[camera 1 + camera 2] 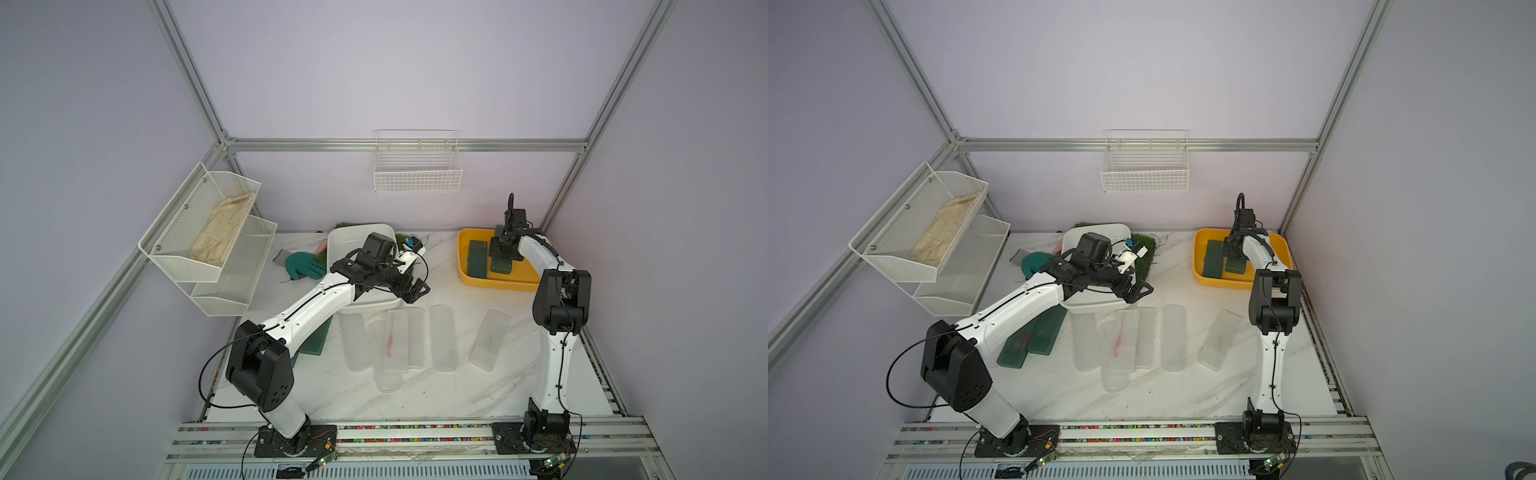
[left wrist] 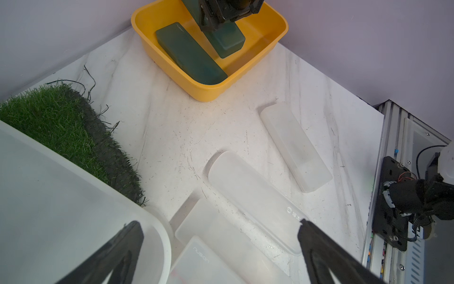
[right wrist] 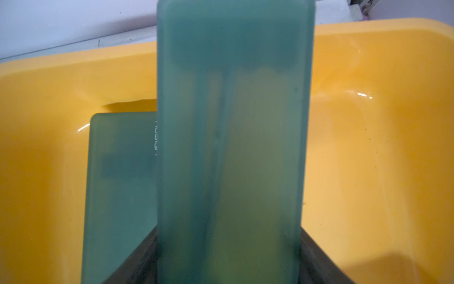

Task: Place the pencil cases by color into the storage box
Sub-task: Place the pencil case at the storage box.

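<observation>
My right gripper moves down next, shifts toward the flat green case and releases, since the yellow box's bottom [image 1: 489, 269] beside that case lies open below it.
My right gripper [image 1: 503, 254] [image 3: 228, 246] is shut on a dark green pencil case [image 1: 500, 267] [image 2: 227, 43] [image 3: 233, 147], holding it tilted inside the yellow storage box [image 1: 498, 283] [image 2: 208, 94] [image 3: 373, 127]. Beside it, another green case [image 1: 478, 257] [image 2: 189, 55] [image 3: 120, 184] lies flat in that box. My left gripper [image 1: 417, 291] [image 2: 218, 222] hangs open over the near corner of the white storage box [image 1: 353, 242] [image 2: 49, 196] and the far ends of several frosted white cases [image 1: 442, 336] [image 2: 255, 196]. Two green cases [image 1: 1034, 336] lie partly under my left arm.
A teal glove [image 1: 303, 266] and a fake-grass mat [image 2: 61, 127] lie by the white box. An angled frosted case [image 1: 490, 340] lies near my right arm. A wire basket [image 1: 417, 166] hangs on the back wall, mesh shelves [image 1: 208, 232] on the left wall.
</observation>
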Robot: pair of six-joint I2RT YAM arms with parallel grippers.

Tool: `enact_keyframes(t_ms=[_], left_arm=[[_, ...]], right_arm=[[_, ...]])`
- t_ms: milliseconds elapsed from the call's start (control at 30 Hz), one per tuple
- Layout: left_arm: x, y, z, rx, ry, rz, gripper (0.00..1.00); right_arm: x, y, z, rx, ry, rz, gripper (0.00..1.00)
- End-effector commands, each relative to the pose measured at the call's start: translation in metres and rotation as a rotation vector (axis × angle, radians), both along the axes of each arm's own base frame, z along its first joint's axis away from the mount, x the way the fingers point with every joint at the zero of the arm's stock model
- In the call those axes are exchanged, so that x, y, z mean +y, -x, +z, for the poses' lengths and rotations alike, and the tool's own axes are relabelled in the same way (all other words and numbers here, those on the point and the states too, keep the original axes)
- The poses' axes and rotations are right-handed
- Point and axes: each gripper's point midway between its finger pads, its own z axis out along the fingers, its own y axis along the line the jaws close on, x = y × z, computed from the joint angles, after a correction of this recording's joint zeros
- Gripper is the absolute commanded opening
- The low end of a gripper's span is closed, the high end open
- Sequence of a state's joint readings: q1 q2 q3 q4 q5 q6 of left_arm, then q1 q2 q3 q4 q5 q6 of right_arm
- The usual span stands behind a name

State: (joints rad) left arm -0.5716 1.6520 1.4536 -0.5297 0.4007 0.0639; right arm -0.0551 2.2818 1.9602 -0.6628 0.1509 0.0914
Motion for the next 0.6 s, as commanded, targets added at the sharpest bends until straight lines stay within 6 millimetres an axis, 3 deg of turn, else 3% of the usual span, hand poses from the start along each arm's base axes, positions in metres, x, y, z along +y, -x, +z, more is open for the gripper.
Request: enact_keyframes(t_ms=[0, 233, 567], left_arm=[[0.004, 0.002, 0.02, -0.046, 0.008, -0.012, 1.0], [0.032, -0.008, 0.025, -0.023, 0.0, 0.126, 1.0], [0.103, -0.024, 0.024, -0.003, -0.057, 0.441, 1.0]], right_arm=[[-0.003, -0.004, -0.01, 0.023, 0.047, 0.03, 0.68], [0.009, -0.003, -0.03, 0.074, 0.011, 0.082, 0.69], [0.041, 0.001, -0.052, 0.087, -0.063, 0.119, 0.76]])
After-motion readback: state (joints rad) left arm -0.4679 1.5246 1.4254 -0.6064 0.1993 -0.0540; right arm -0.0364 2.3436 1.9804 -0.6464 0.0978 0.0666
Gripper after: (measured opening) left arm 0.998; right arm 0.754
